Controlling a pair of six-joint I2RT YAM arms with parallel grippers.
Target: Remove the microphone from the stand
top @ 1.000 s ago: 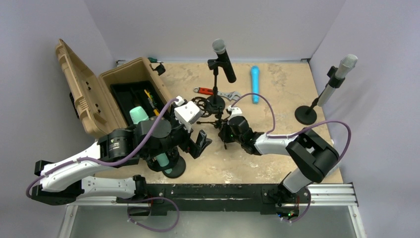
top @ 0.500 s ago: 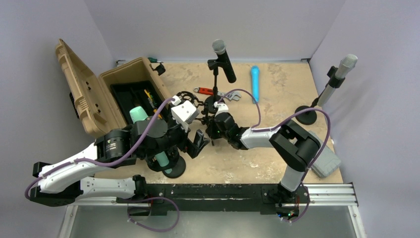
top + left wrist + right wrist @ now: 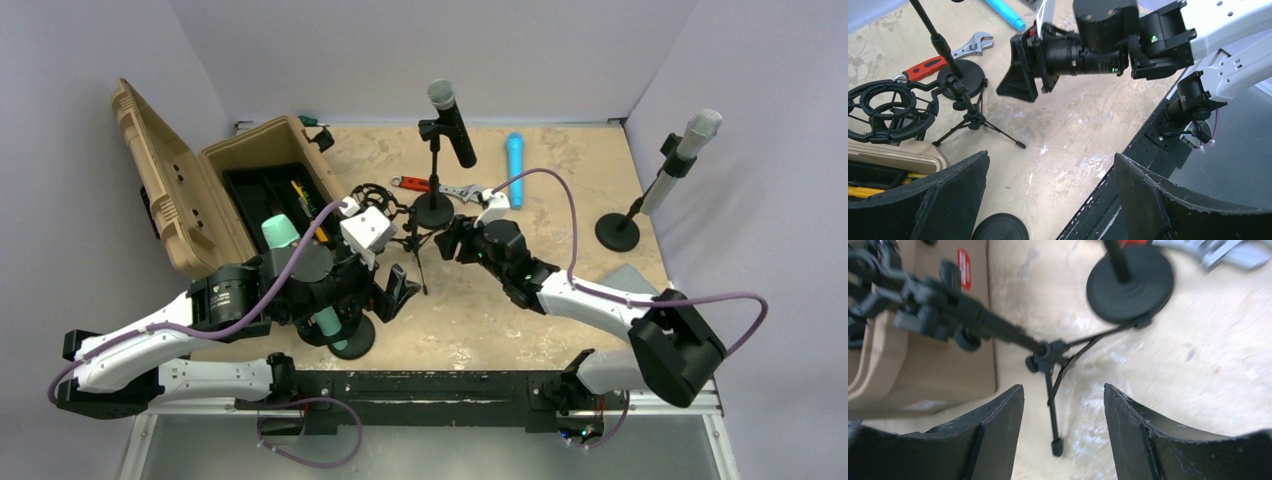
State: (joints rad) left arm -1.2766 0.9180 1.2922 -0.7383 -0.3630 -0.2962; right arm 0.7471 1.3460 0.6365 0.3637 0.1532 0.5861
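Observation:
Next, my right gripper will move outward, tilting up to level, and close on the upright pole of the black microphone's stand, because it stands bare between clip and base.
A black microphone with a grey head (image 3: 450,122) sits tilted in its clip on a round-based stand (image 3: 434,210) at the back centre. A silver microphone (image 3: 682,155) sits on a stand at the right. A teal microphone (image 3: 281,232) sits on a stand under my left arm. A small black tripod (image 3: 415,240) with an empty shock-mount ring (image 3: 374,196) stands by the case; it shows in the left wrist view (image 3: 968,112) and the right wrist view (image 3: 1048,355). My left gripper (image 3: 395,290) (image 3: 1050,200) is open and empty. My right gripper (image 3: 452,240) (image 3: 1063,430) is open, just right of the tripod.
An open tan case (image 3: 250,170) with tools stands at the left. A blue microphone (image 3: 515,170) and a red-handled wrench (image 3: 425,185) lie on the table at the back. A grey pad (image 3: 640,280) lies at the right. The teal microphone's round base (image 3: 998,227) is below my left fingers.

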